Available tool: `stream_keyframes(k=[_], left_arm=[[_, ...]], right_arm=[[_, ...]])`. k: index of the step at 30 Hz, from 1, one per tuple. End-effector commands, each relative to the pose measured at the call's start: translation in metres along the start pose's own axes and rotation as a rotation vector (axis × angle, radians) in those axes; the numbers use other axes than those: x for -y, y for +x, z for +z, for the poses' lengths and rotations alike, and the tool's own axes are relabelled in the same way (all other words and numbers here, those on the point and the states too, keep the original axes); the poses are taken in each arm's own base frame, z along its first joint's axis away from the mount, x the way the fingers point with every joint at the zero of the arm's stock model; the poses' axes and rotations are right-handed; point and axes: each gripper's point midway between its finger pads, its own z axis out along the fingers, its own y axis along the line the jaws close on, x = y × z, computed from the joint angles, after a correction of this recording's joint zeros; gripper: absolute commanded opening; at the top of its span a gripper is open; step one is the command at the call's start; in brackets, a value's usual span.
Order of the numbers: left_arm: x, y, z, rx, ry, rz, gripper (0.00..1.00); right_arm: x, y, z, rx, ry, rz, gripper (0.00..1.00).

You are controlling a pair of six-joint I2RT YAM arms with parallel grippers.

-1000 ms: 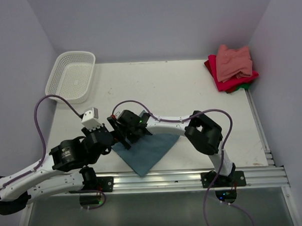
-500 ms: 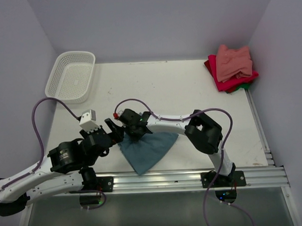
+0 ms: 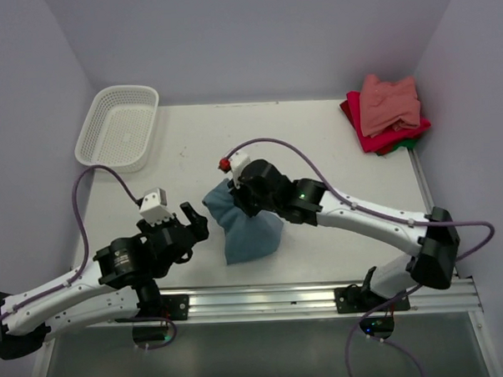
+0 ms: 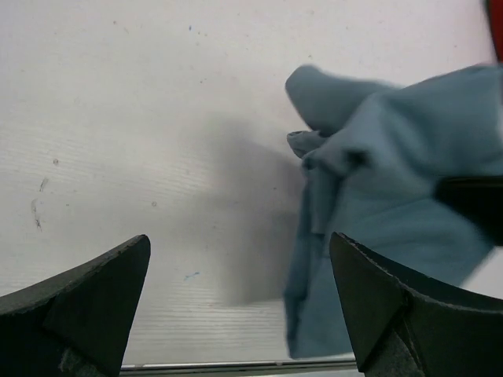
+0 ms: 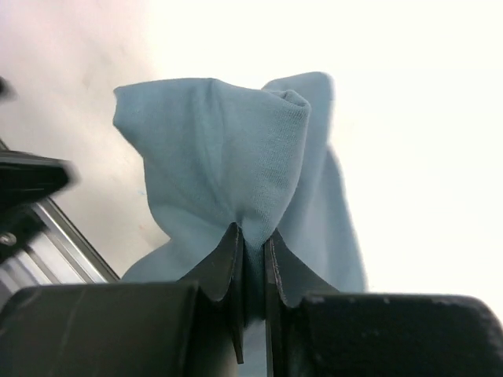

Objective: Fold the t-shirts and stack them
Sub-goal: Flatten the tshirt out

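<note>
The t-shirt [image 3: 247,230] hangs bunched from my right gripper, so it shifts slightly to the right in the top view next, then comes free of the pinch above the table.
The teal-blue t-shirt [image 3: 247,230] hangs bunched in a lump near the table's front middle. My right gripper [image 3: 237,192] is shut on a pinch of its fabric at the top. In the right wrist view the cloth [image 5: 228,149] is squeezed between the two black jaws of the right gripper [image 5: 253,232]. My left gripper [image 3: 196,222] stands open just left of the shirt, holding nothing. In the left wrist view the shirt [image 4: 393,204] drapes at the right, beside the left gripper [image 4: 240,243]. A folded stack sits at the far right: salmon-pink [image 3: 390,101] on red [image 3: 368,136] on green [image 3: 411,145].
A white mesh basket [image 3: 119,127] stands at the back left corner. The aluminium rail [image 3: 265,298] runs along the table's front edge just below the shirt. The side walls close in on both sides.
My right gripper has shut on the blue shirt and lifted it up and rightward, bunching the flat cloth. The right arm's elbow swung out to the right. The left gripper stayed open.
</note>
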Motion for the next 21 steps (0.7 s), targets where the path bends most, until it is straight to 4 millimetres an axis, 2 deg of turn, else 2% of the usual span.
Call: stream_keyframes(k=[1,4,9,10,12,13,16,17,18,19,21], left_arm=[[-0.004,0.009,0.016,0.048,-0.031,-0.009,1.0],[-0.001,0.033,0.029,-0.003,-0.042,0.031,1.0],[0.004,0.036,0.033,-0.006,-0.038,0.041,1.0],[0.004,0.036,0.033,-0.005,-0.039,0.044,1.0],[0.004,0.034,0.034,0.006,-0.033,0.032,1.0],[0.004,0.035,0.035,0.014,-0.028,0.026,1.0],[0.003,0.038,0.037,0.016,-0.025,0.022,1.0],[0.003,0.037,0.038,0.016,-0.026,0.019,1.0],[0.003,0.038,0.037,0.014,-0.025,0.02,1.0],[0.003,0.037,0.037,0.015,-0.026,0.015,1.0],[0.003,0.035,0.036,0.022,-0.026,0.01,1.0]], right_arm=[[0.012,-0.055,-0.045,0.229,0.006,-0.042,0.0],[0.018,-0.049,-0.055,0.22,0.014,-0.074,0.0],[0.028,-0.035,-0.05,0.209,0.041,-0.065,0.0],[0.027,-0.025,-0.044,0.192,0.031,-0.061,0.0],[0.024,-0.027,-0.042,0.221,0.002,-0.034,0.0],[0.022,-0.018,-0.037,0.207,-0.019,-0.031,0.0],[0.021,-0.02,-0.037,0.211,-0.027,-0.019,0.0],[0.022,-0.02,-0.036,0.202,-0.022,-0.019,0.14],[0.023,-0.016,-0.036,0.18,-0.018,-0.019,0.47],[0.024,-0.019,-0.038,0.18,-0.01,-0.017,0.71],[0.03,-0.017,-0.039,0.168,0.026,-0.012,0.99]])
